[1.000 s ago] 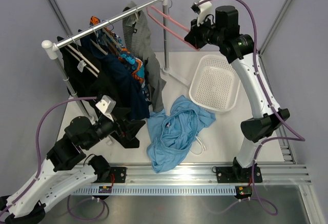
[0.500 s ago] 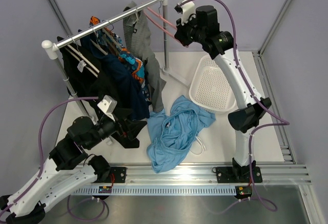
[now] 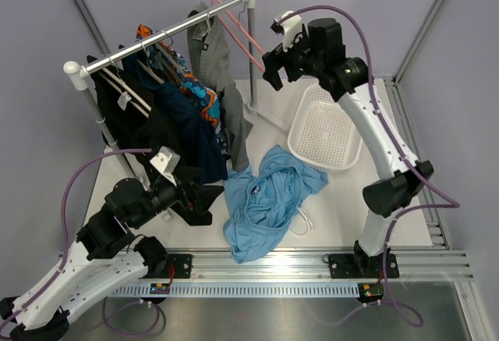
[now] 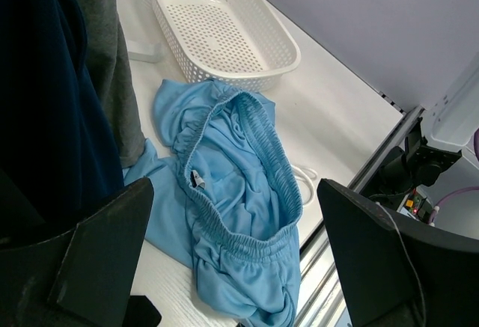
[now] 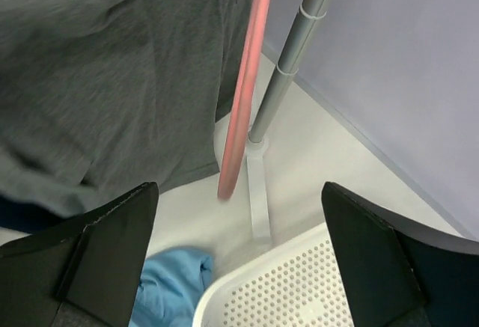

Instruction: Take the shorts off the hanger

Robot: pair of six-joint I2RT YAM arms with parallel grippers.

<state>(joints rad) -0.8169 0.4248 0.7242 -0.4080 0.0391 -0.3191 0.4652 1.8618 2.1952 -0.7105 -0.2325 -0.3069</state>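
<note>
My right gripper moves back and down to the light blue shorts next, onto the cloth inside their waistband. The shorts lie loose on the tabletop, off any hanger.
The light blue shorts lie crumpled on the table, off any hanger. My left gripper stands open just left of them, nothing between its fingers. In the left wrist view the blue shorts lie beyond my open left gripper. The grey shirt hangs from the rail on a hanger. An empty pink hanger hangs at the rail's right end. My right gripper is open just right of it. From the right wrist, the pink hanger dangles free above my open right gripper, beside the grey shirt.
A white perforated basket sits at the right of the table. Black, navy and orange-and-blue clothes hang on the left part of the rail. The rack's upright pole and its foot stand near my right gripper.
My right gripper carried the pink hanger left to the rail, opened and let it go; the hanger now hangs free. The left arm has barely moved.
</note>
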